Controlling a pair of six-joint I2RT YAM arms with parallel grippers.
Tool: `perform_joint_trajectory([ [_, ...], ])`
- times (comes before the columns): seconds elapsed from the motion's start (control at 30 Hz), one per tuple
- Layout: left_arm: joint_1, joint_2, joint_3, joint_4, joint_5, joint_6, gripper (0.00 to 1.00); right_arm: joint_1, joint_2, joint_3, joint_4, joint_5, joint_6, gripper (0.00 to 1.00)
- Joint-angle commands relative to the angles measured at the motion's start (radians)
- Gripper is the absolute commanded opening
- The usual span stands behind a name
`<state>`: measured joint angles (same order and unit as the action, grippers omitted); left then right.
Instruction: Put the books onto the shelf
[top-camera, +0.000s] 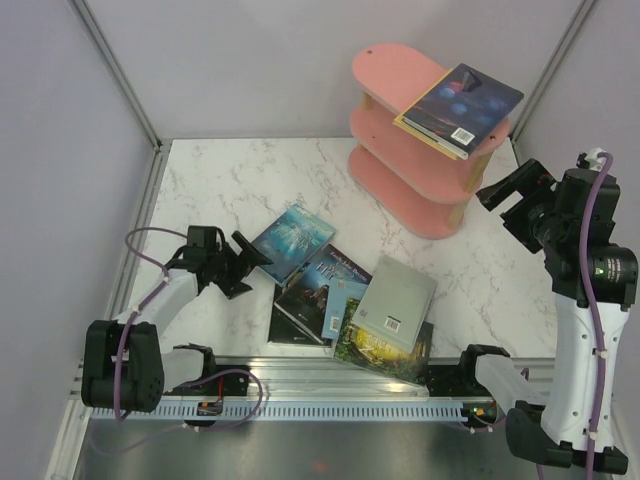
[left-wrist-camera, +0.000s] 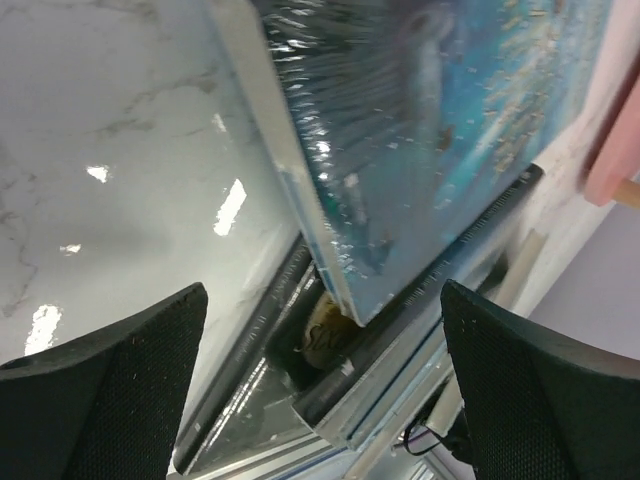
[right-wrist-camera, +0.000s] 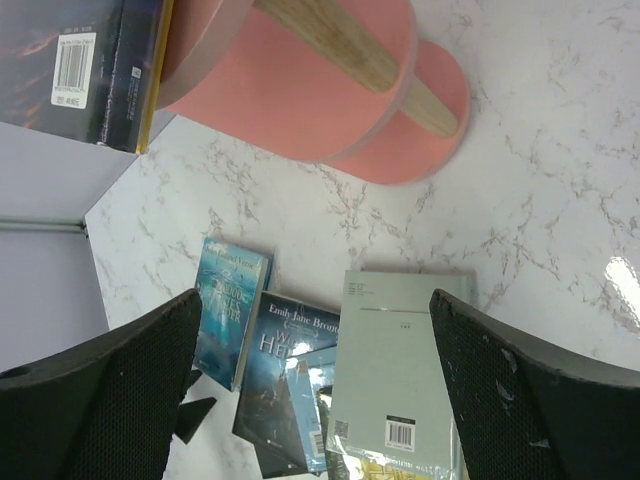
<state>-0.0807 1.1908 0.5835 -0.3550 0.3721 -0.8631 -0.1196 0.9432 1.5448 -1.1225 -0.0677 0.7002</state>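
Observation:
The teal book's pale end faces my left gripper's open fingers, to the right of that gripper in the top view. The gripper tilts flatter and slides onto it next.
The pink three-tier shelf (top-camera: 400, 75) stands at the back right, with a dark purple-blue book (top-camera: 465, 100) lying on a yellow one (top-camera: 428, 130) on its top board. On the table lie a teal book (top-camera: 292, 240), a dark blue one (top-camera: 318, 283), a grey one (top-camera: 397, 300), a landscape-cover one (top-camera: 385, 350) and a black one (top-camera: 290, 325), overlapping. My left gripper (top-camera: 247, 270) is open, low at the teal book's (left-wrist-camera: 430, 130) left corner, with the black book (left-wrist-camera: 330, 340) to its right and nearer the front. My right gripper (top-camera: 507, 203) hangs open and empty beside the shelf (right-wrist-camera: 300, 110), above the grey book (right-wrist-camera: 400, 370).
The marble table (top-camera: 230, 190) is walled by grey panels at the back and both sides. An aluminium rail (top-camera: 330, 385) runs along the near edge, just below the book pile. The shelf's lower boards (top-camera: 405, 185) hold nothing I can see.

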Motion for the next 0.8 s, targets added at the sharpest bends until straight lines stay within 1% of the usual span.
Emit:
perform_joint_trajectory([
  [0.0, -0.005, 0.029, -0.072, 0.18, -0.058, -0.069, 1.0, 0.012, 0.002, 0.023, -0.01, -0.038, -0.033, 0.98],
  [0.1, -0.01, 0.064, -0.141, 0.273, -0.081, -0.115, 1.0, 0.021, 0.0, 0.018, -0.014, -0.044, -0.047, 0.98],
  [0.23, -0.014, 0.107, -0.235, 0.534, -0.094, -0.22, 1.0, 0.037, -0.018, -0.008, -0.017, -0.046, -0.059, 0.98],
  [0.3, -0.019, 0.163, -0.264, 0.594, -0.096, -0.246, 1.0, 0.041, -0.026, -0.026, -0.019, -0.046, -0.061, 0.98],
  [0.33, -0.021, 0.183, -0.274, 0.664, -0.099, -0.27, 1.0, 0.041, -0.027, -0.032, -0.017, -0.046, -0.062, 0.98],
  [0.37, -0.025, 0.237, -0.281, 0.697, -0.099, -0.28, 1.0, 0.041, -0.03, -0.043, -0.017, -0.044, -0.064, 0.98],
  [0.43, -0.033, 0.291, -0.298, 0.778, -0.082, -0.312, 1.0, 0.041, -0.03, -0.049, -0.017, -0.04, -0.065, 0.98],
  [0.47, -0.046, 0.344, -0.298, 0.842, -0.079, -0.32, 1.0, 0.041, -0.029, -0.054, -0.016, -0.037, -0.067, 0.98],
  [0.57, -0.068, 0.414, -0.271, 0.881, -0.071, -0.359, 0.99, 0.043, -0.026, -0.064, -0.014, -0.026, -0.07, 0.98],
  [0.63, -0.074, 0.478, -0.238, 0.889, -0.061, -0.356, 0.88, 0.043, -0.027, -0.071, -0.014, -0.023, -0.067, 0.98],
  [0.67, -0.077, 0.495, -0.229, 0.907, -0.055, -0.355, 0.8, 0.043, -0.029, -0.075, -0.013, -0.02, -0.068, 0.98],
  [0.7, -0.079, 0.533, -0.223, 0.931, -0.05, -0.359, 0.61, 0.044, -0.029, -0.077, -0.013, -0.017, -0.068, 0.98],
  [0.73, -0.079, 0.546, -0.223, 0.951, -0.042, -0.366, 0.52, 0.043, -0.032, -0.077, -0.013, -0.014, -0.07, 0.98],
  [0.77, -0.077, 0.558, -0.229, 0.97, -0.041, -0.373, 0.46, 0.043, -0.034, -0.08, -0.013, -0.011, -0.074, 0.98],
])
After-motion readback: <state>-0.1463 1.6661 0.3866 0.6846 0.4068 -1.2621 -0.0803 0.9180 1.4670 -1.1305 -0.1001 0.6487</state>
